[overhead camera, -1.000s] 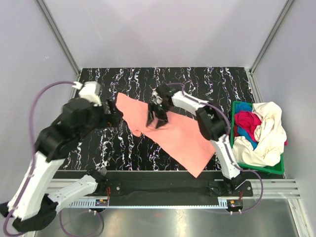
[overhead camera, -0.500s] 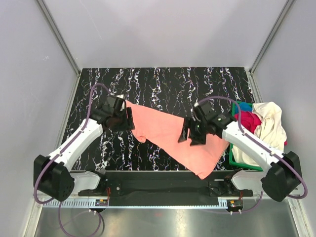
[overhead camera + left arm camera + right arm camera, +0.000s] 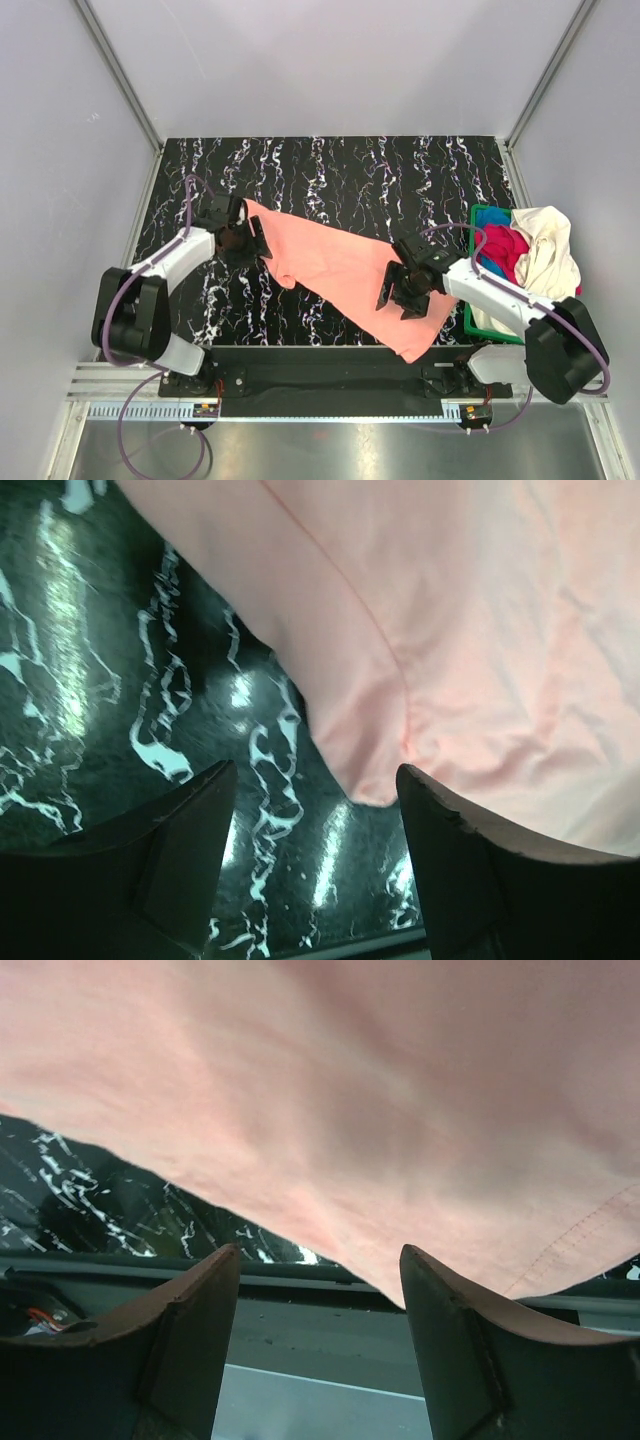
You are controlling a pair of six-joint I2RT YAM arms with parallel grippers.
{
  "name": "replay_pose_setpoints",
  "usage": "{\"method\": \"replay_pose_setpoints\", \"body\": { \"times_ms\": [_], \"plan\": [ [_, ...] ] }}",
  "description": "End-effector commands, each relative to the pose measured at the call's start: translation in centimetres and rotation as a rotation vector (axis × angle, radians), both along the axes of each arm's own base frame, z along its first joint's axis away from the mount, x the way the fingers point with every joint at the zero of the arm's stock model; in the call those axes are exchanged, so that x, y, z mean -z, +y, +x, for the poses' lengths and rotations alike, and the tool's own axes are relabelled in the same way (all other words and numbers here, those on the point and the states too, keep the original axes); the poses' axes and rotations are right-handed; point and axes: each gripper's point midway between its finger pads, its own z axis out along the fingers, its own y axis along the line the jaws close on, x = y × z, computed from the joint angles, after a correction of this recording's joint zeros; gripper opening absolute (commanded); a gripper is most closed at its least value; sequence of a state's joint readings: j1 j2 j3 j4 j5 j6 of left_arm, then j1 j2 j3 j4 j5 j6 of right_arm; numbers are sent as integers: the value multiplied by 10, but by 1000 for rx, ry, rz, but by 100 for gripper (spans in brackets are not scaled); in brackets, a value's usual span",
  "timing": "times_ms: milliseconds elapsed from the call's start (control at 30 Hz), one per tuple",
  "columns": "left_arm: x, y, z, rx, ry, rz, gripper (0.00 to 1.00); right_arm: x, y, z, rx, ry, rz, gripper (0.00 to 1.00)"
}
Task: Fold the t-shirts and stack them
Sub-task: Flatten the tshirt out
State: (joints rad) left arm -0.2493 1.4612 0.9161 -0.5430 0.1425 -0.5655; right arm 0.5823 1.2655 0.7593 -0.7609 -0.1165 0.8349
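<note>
The right gripper lowers and closes on the cloth next.
A salmon-pink t-shirt [image 3: 340, 265] lies spread slantwise on the black marbled table [image 3: 330, 170], its near corner hanging over the front edge. My left gripper [image 3: 252, 240] is open and empty, just above the shirt's far-left edge; in the left wrist view the shirt's sleeve [image 3: 440, 650] lies beyond the fingertips. My right gripper [image 3: 402, 290] is open and empty over the shirt's near-right part; the right wrist view shows the cloth [image 3: 380, 1110] and its hem above the table's front rail. Cream-white [image 3: 545, 260], magenta [image 3: 503, 245] and blue [image 3: 492, 217] shirts lie heaped in the basket.
A green plastic basket [image 3: 520, 340] stands at the table's right edge beside the right arm. Grey walls close in the table on three sides. A black rail [image 3: 330, 370] runs along the front edge.
The left arm has come down and the right arm back toward the near side. The shirt was let go and now lies flat. The left gripper moved slightly left; the right gripper moved nearer and to the right.
</note>
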Motion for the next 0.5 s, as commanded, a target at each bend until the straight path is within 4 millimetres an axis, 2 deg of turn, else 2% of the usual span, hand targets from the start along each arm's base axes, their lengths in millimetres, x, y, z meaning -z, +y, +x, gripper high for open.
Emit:
{"method": "replay_pose_setpoints", "body": {
  "times_ms": [0,67,167,300,333,400,467],
  "plan": [
    [8,-1,24,2,-46,-46,70,11,-3,7,2,-18,-31,72],
    [12,-1,31,7,-51,-61,70,19,-3,4,-8,7,-39,71],
    [21,-8,38,21,-35,-88,64,27,0,-2,-40,30,-55,67],
    [28,-8,42,20,-18,-82,50,33,9,-9,-87,38,-71,65],
    [30,-6,42,21,-14,-69,39,38,8,-11,-88,55,-86,64],
    [29,-2,42,19,-17,-52,29,44,8,-15,-90,76,-106,63],
    [27,0,41,24,-20,-44,11,51,6,-17,-84,95,-131,53]
  ]
}}
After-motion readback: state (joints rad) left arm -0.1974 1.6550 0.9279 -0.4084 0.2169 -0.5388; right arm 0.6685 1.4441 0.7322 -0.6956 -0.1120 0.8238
